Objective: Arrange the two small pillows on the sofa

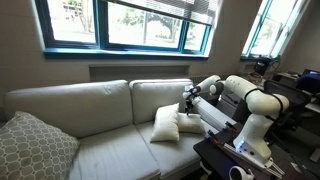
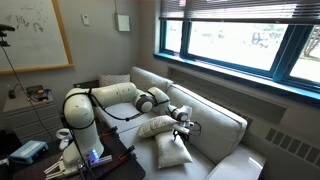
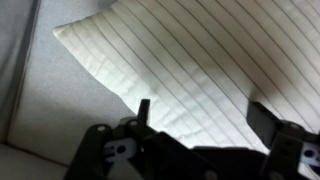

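One finger is at the striped pillow's edge. My gripper will move farther over the pillow's fabric, turn a little and go down onto the pillow's striped side next.
The sofa [image 1: 100,140] [image 2: 215,125] is light grey-beige and shows in both exterior views. Two small off-white pillows sit together at its end nearest the robot: one [image 1: 165,124] [image 2: 172,151] stands tilted on the seat, the other [image 1: 191,124] [image 2: 155,126] lies beside it against the padded arm. My gripper [image 1: 186,103] [image 2: 186,122] hovers just above them, open and holding nothing. In the wrist view a pillow [image 3: 200,50] with faint thin stripes fills the frame, and the gripper [image 3: 204,115] has its jaws spread wide over the pillow's lower edge.
A larger grey patterned cushion [image 1: 35,148] leans at the sofa's far end. Windows [image 1: 130,22] run along the wall behind the back cushions. The robot's base stands on a dark table [image 1: 235,160] with small items, next to the sofa arm.
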Robot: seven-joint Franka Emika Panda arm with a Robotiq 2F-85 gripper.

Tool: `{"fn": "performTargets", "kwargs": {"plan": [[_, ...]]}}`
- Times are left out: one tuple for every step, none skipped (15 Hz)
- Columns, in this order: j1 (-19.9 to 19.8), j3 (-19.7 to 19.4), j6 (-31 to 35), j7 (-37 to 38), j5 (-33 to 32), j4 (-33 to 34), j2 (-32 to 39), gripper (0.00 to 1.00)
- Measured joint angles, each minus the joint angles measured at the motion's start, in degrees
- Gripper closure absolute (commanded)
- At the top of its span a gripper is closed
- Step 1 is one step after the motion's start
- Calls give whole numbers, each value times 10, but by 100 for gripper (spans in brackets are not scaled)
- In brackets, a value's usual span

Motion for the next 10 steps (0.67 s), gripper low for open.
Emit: {"fn": "performTargets", "kwargs": {"plan": [[0, 2, 0, -13, -3, 0, 0, 0], [0, 6, -3, -30, -3, 0, 0, 0], [-1, 11, -6, -51, -3, 0, 0, 0], [-3, 20, -10, -75, -3, -1, 0, 0], [-6, 30, -14, -99, -3, -1, 0, 0], [-9, 39, -18, -121, -3, -2, 1, 0], [-11, 47, -22, -141, -2, -4, 1, 0], [-12, 54, -28, -160, -2, -6, 1, 0], [-12, 58, -34, -175, -2, -10, 2, 0], [-12, 61, -38, -186, -2, -14, 2, 0]]}}
